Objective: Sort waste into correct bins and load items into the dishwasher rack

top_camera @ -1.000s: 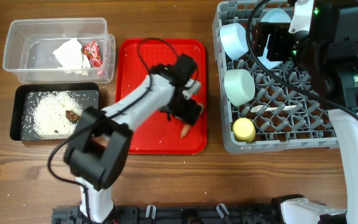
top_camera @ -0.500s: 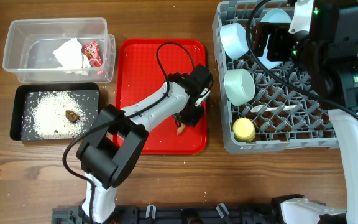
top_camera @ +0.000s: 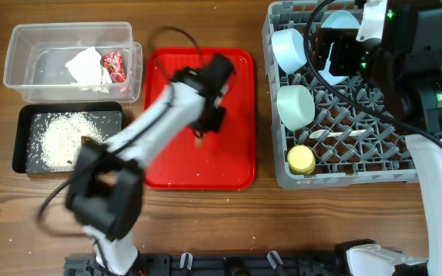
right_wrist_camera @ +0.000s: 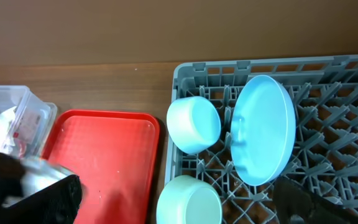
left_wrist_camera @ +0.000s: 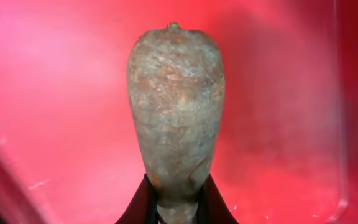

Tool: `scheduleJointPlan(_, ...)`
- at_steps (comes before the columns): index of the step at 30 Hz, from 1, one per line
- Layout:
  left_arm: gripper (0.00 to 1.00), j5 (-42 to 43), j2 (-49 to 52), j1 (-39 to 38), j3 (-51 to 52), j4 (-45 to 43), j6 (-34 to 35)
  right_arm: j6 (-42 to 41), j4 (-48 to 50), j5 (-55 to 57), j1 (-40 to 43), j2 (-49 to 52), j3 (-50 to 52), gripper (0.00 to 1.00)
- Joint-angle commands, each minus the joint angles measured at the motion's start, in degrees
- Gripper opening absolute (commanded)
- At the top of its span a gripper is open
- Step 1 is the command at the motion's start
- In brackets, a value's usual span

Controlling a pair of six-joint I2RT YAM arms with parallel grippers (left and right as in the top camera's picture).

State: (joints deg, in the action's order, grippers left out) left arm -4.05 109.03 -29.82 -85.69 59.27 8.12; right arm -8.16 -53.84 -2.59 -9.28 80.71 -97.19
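Note:
My left gripper holds the food piece and should next swing over the rice (top_camera: 61,138) and go down to release it. The black tray is to its left in the overhead view.
My left gripper (left_wrist_camera: 176,208) is shut on the narrow end of the brown cone-shaped food piece (left_wrist_camera: 176,106). It hangs over the flat red tray (top_camera: 229,169), with the arm blurred. The clear tub (top_camera: 21,84) holds white tissue (top_camera: 85,65) and the red-and-white wrapper (top_camera: 114,64). Rice (top_camera: 61,138) and a dark lump (top_camera: 88,141) lie in the black tray (top_camera: 23,146). My right gripper (right_wrist_camera: 179,190) is open above the grey rack (top_camera: 405,165). That rack carries the blue plate (right_wrist_camera: 263,127), blue bowl (right_wrist_camera: 193,123), mint bowl (right_wrist_camera: 188,200), yellow cup (top_camera: 301,159) and white spoon (top_camera: 324,135).
A few stray rice grains dot the red tray's floor. The tub and black tray sit one behind the other at the table's left, close beside the red tray. Bare wooden table (top_camera: 206,222) runs along the front edge. Black cables loop above both arms.
The left gripper closed on the cone at the tray's lower right, then lifted it and swung up and left across the tray. The right arm has not moved.

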Motion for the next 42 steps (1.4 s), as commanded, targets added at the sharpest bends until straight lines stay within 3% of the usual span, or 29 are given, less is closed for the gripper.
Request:
scheduleJointPlan(1,0.04,-1.86,-12.31,9.20,-2.51,2.62,12.46,-0.81,0.63,-0.85,-0.07,-0.31,0.02,1.00)
scheduleJointPlan(5,0.04,-2.32,-17.20,26.40,-2.49,9.46,22.99,-0.85,0.63,-0.87,-0.07,-0.28,0.02,1.00)
scheduleJointPlan(9,0.04,-2.29,-17.07,40.09,2.25,8.26,30.01,-0.85,0.63,-0.85,-0.07,-0.28,0.02,1.00)
scheduleJointPlan(14,0.04,-2.27,-17.07,50.05,15.37,-1.53,44.04,-0.85,0.66,-0.85,-0.07,-0.28,0.02,1.00)
scheduleJointPlan(18,0.11,-2.27,-17.07,51.87,28.24,-18.73,49.44,-0.85,0.83,-0.85,-0.07,-0.28,0.02,1.00)
scheduleJointPlan(21,0.15,-2.27,-17.07,51.84,33.29,-27.65,49.42,-0.85,0.83,-0.85,-0.07,-0.28,0.02,1.00)
scheduleJointPlan(23,0.25,-2.27,-17.07,51.84,33.42,-27.82,49.37,-0.87,0.79,-0.87,-0.07,-0.28,0.02,1.00)
scheduleJointPlan(24,0.37,-2.25,-17.07,51.84,33.42,-27.80,49.35,-0.85,0.79,-0.85,-0.07,-0.28,0.02,1.00)
scheduleJointPlan(26,0.84,-2.25,-17.07,51.84,33.42,-27.87,49.33,-0.85,0.92,-0.85,-0.07,-0.28,0.02,1.00)
scheduleJointPlan(28,1.00,-2.23,-17.07,51.84,33.40,-28.68,49.11,-0.85,1.14,-0.87,-0.07,-0.28,0.02,1.00)
scheduleJointPlan(35,1.00,5.81,-19.85,51.84,30.62,-28.46,41.31,-1.03,1.73,-0.92,-0.07,-0.28,0.02,1.00)
scheduleJointPlan(40,1.00,12.46,-32.24,51.74,30.21,-27.10,36.04,-0.87,5.66,-1.99,-0.07,-0.28,0.02,1.00)
scheduleJointPlan(42,1.00,15.02,-40.92,50.77,30.21,-27.12,30.71,-0.83,5.55,-1.99,-0.07,-0.28,0.02,1.00)
